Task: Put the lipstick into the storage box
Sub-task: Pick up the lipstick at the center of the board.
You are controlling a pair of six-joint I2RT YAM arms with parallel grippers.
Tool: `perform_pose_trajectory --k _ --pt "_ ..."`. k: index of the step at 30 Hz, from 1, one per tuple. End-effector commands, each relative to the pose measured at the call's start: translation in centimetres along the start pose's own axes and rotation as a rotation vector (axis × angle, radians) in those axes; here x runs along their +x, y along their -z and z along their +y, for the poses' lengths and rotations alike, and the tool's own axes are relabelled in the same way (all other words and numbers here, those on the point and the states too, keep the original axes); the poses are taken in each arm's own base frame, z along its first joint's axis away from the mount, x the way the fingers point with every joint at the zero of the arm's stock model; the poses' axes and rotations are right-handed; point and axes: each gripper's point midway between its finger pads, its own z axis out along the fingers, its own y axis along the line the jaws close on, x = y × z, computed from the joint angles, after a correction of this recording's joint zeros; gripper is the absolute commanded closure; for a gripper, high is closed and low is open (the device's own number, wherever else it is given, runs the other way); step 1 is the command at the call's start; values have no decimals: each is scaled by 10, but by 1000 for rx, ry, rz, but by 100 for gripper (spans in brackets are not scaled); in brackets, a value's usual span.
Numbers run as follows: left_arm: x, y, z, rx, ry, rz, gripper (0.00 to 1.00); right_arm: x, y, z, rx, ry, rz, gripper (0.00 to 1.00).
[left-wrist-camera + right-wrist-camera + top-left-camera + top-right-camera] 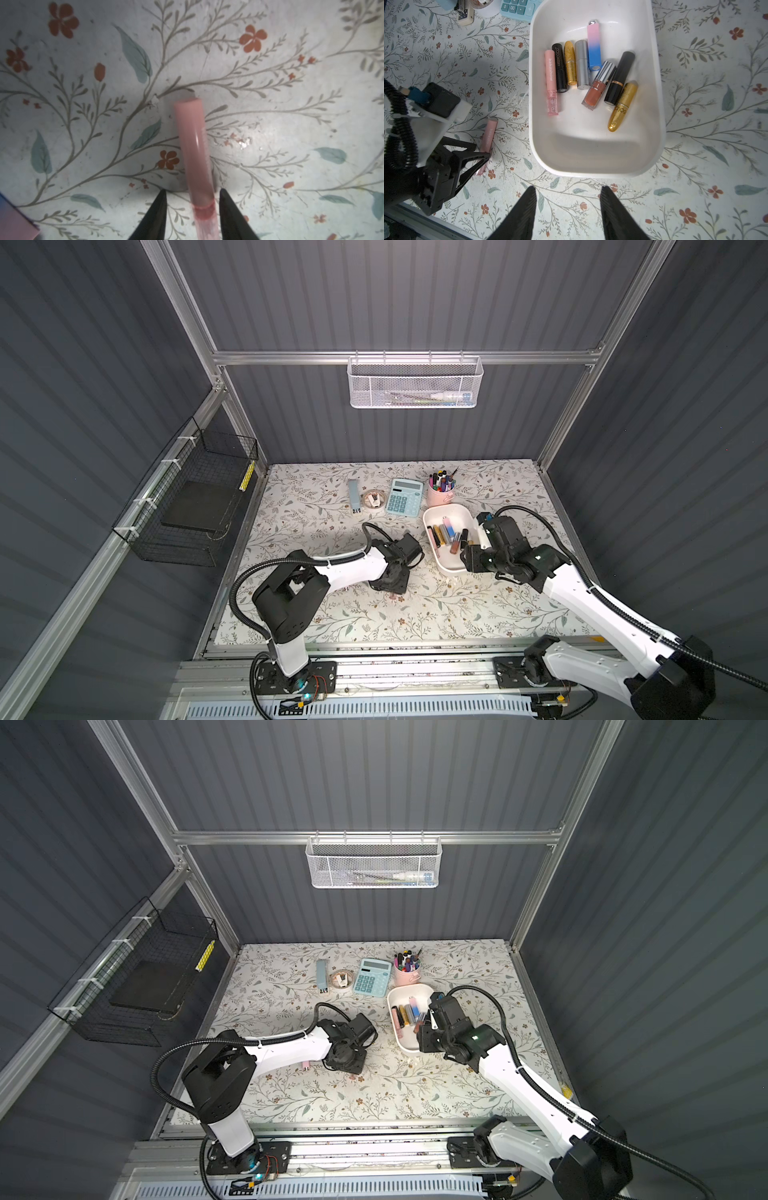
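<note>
The lipstick is already between the fingers of my left gripper, and its pink body [199, 176] reaches farther outward than the fingers. My left gripper needs to move slightly outward along the lipstick and close on that body.
A pink lipstick [194, 149] lies flat on the floral table between the fingers of my left gripper [192, 189]. The jaws are open: one finger stands clear of the tube and the other is close beside it. The right wrist view shows the same lipstick [490, 133] left of the storage box, with the left gripper's fingertips [483, 156] over its lower part. The white storage box [658, 104] holds several lipsticks [580, 64]. My right gripper [568, 187] is open and empty above the table by the box's near end. In both top views the left gripper [390, 578] hides the lipstick.
Behind the box [446, 568] stand a light-blue calculator [404, 497], a pink pen cup [440, 495], a tape roll [374, 501] and a grey bar [354, 497]. A white mesh basket [414, 383] hangs on the back rail, a black wire basket [187, 506] on the left wall.
</note>
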Motion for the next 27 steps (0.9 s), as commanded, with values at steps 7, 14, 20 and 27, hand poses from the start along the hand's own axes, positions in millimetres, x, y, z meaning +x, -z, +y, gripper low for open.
perform_pose_trajectory --k 7,14,20,27 --pt "-5 -12 1 -36 27 -9 59 8 5 -10 27 -2 -6 47" --pt "-9 -16 0 -50 15 -4 61 8 8 -11 20 -5 -15 47" --pt "-6 -17 3 -68 13 15 98 7 9 -10 17 -2 -16 47" --pt "-5 -8 4 -66 16 6 100 4 8 -9 15 -1 -18 47"
